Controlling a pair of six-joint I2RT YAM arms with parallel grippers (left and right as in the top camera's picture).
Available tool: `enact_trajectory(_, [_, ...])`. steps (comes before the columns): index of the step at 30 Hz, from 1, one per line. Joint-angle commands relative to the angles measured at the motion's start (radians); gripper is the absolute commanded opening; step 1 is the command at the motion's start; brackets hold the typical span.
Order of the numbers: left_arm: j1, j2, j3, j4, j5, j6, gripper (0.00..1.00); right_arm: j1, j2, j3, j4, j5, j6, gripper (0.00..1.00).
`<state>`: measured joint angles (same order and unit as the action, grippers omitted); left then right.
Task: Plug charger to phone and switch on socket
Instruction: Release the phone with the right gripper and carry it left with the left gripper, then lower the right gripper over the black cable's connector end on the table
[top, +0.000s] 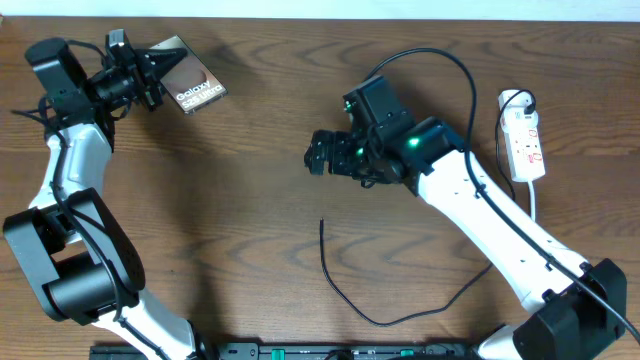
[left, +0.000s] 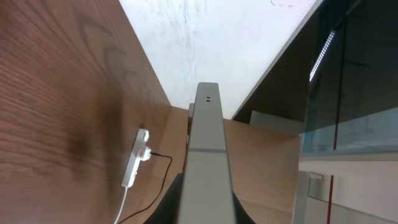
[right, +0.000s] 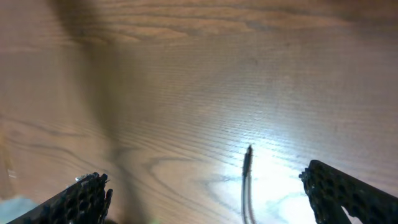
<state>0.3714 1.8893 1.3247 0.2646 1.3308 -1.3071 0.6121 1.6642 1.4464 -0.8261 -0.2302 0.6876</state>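
Observation:
The charger's plug tip lies free below the robot's right hand and back of it, so that hand will next move its open fingers down and back to either side of the charger's plug tip (top: 322, 228) (right: 247, 160) and close.
The bronze-brown phone (top: 192, 85) with white "Galaxy" lettering is at the far left of the table. My left gripper (top: 155, 75) is shut on its left end. In the left wrist view the phone (left: 205, 137) shows edge-on as a grey slab between the dark jaws (left: 206, 213). The black charger cable (top: 345, 295) lies in a curve on the table, its plug tip (top: 322, 222) free. My right gripper (top: 318, 155) is open and empty above the table, behind the tip. In the right wrist view the tip (right: 247, 155) lies between the open fingers (right: 204, 177). The white socket strip (top: 525, 140) lies at the right.
The strip's white cord (top: 533, 200) runs toward the front beside my right arm. The strip also shows in the left wrist view (left: 135, 160) with the black cable plugged into it. A white wall and a glass panel stand beyond the table's edge.

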Motion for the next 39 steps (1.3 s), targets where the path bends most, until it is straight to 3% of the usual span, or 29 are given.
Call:
enact_trajectory(1, [0.004,-0.015,0.021,0.007,0.044,0.017,0.08,0.021,0.013,0.012,0.017,0.039,-0.069,0.99])
enact_trajectory(4, [0.004,-0.015,0.021,0.008,0.045,0.022,0.08,0.026,0.024,0.012,0.040,0.042,0.088,0.99])
enact_trajectory(8, [0.004,-0.015,0.021,0.007,0.045,0.040,0.08,0.034,0.078,0.012,0.028,0.040,0.169,0.99])
enact_trajectory(20, [0.004,-0.015,0.021,0.007,0.045,0.047,0.08,0.067,0.352,0.082,-0.110,-0.027,0.110,0.94])
enact_trajectory(39, [0.004,-0.015,0.021,0.007,0.042,0.051,0.08,0.210,0.437,0.079,-0.188,0.127,0.207,0.90])
